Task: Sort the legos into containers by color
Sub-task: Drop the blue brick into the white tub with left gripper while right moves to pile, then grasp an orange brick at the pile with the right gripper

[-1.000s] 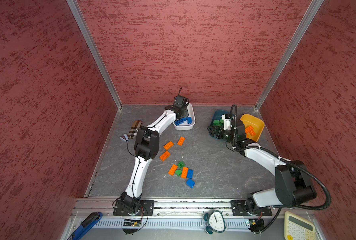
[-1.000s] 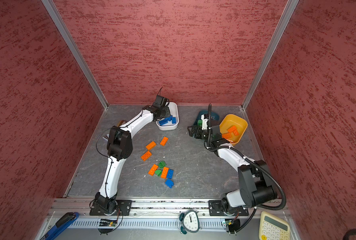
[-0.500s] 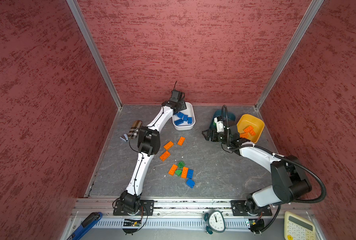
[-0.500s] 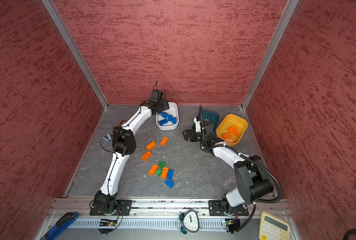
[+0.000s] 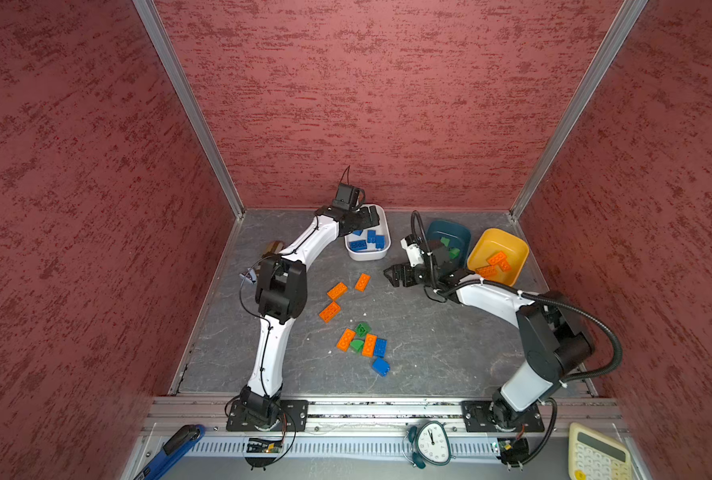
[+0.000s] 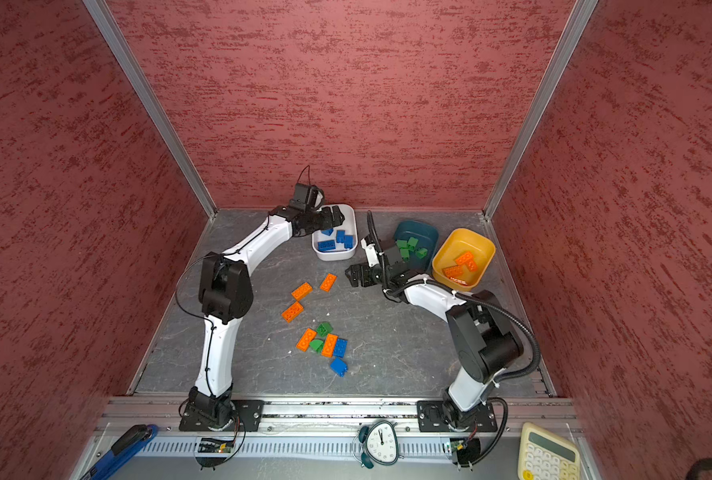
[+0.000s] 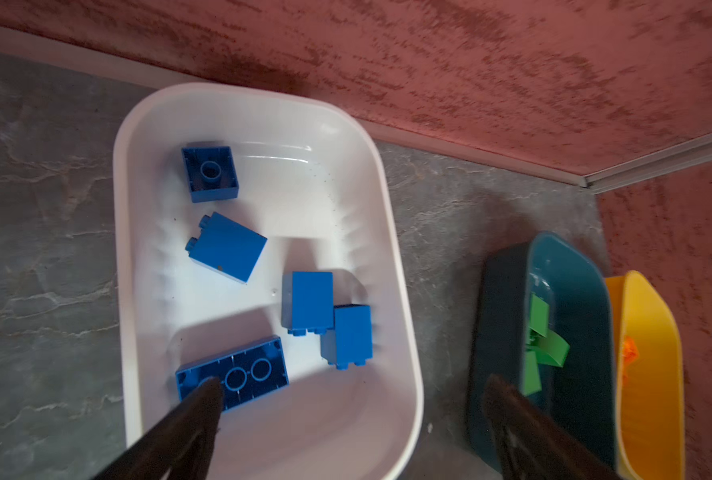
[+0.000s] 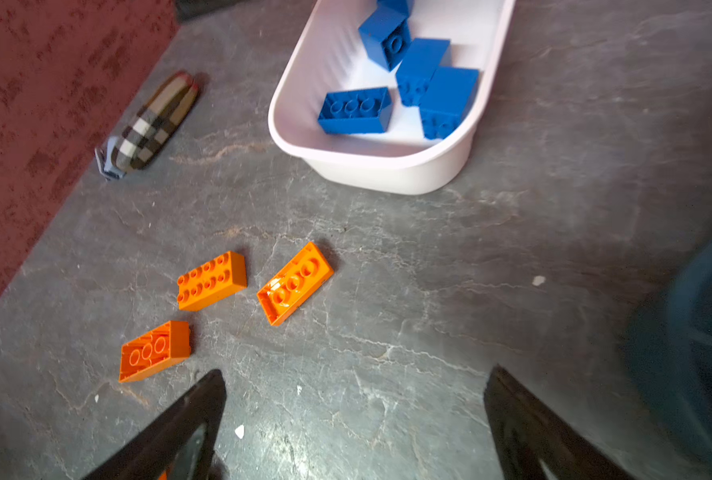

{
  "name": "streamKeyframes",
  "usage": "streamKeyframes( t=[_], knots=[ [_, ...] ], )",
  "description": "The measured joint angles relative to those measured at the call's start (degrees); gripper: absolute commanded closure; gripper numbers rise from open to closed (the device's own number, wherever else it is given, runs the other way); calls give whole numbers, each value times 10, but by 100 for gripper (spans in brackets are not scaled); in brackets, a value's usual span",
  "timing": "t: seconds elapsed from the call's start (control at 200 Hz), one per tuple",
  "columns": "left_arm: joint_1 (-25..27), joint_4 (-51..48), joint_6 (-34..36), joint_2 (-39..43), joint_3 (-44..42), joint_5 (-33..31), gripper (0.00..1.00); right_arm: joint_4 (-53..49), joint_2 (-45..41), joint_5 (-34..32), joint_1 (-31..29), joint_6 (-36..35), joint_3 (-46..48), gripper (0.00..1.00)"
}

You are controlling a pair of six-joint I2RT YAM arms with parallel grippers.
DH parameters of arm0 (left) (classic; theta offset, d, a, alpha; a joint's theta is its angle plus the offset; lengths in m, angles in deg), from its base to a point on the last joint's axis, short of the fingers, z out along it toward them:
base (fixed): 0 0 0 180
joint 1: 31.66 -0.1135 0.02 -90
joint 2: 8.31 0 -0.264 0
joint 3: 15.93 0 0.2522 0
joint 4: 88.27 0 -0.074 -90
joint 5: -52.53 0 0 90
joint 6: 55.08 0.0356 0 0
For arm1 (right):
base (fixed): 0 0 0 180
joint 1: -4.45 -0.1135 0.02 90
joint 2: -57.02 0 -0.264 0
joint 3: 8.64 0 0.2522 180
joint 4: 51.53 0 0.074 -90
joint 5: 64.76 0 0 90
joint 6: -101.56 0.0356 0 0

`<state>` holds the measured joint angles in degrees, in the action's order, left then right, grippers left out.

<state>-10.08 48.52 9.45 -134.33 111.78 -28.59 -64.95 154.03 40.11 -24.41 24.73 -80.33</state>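
The orange lego nearest the white bowl (image 5: 362, 282) (image 8: 296, 284) lies slanted to my fingers. My right gripper will turn and lower over it next, with its fingers at the lego's ends.
My left gripper (image 7: 354, 384) hangs open over the white bowl (image 7: 402, 266), nothing between its fingers; both top views show it at the bowl's back-left rim (image 5: 366, 218) (image 6: 332, 216). Several blue legos (image 7: 227, 247) lie in that bowl. My right gripper (image 8: 356, 376) is open and empty, low over bare table left of the teal bowl (image 5: 445, 224), which holds green legos (image 5: 449, 248). The yellow bowl (image 5: 497, 232) holds orange legos (image 5: 497, 262). Three orange legos (image 8: 295, 283) lie loose ahead of the right gripper (image 5: 393, 276). A mixed orange, green and blue cluster (image 5: 362, 343) lies nearer the front.
A plaid pouch (image 8: 154, 124) lies by the left wall, partly behind my left arm in a top view. Red walls close in three sides. A clock (image 5: 431, 442), a calculator (image 5: 599, 455) and a blue-handled tool (image 5: 171, 449) sit beyond the front rail.
My left gripper's jaws have opened over the white bowl. My right gripper, open throughout, has swung left from the teal bowl out over the table.
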Motion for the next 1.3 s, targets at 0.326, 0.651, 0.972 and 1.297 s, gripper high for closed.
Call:
streamKeyframes(
  t=[0.326, 0.651, 0.972, 1.297],
  knots=[
    [-11, 74, -35, 188, -248, 14, 1, -59, 119, 2, -64, -87, -89, 3],
    [-45, 62, -99, 336, -462, -66, 1, -90, 213, -21, -90, -175, -175, 2],
    [-82, 39, -137, 398, -570, -108, 1, -100, 278, -69, -91, -262, -261, 5],
    [-86, 33, -142, 409, -584, -120, 1, -125, 290, -46, -91, -299, -285, 38]
  ],
)
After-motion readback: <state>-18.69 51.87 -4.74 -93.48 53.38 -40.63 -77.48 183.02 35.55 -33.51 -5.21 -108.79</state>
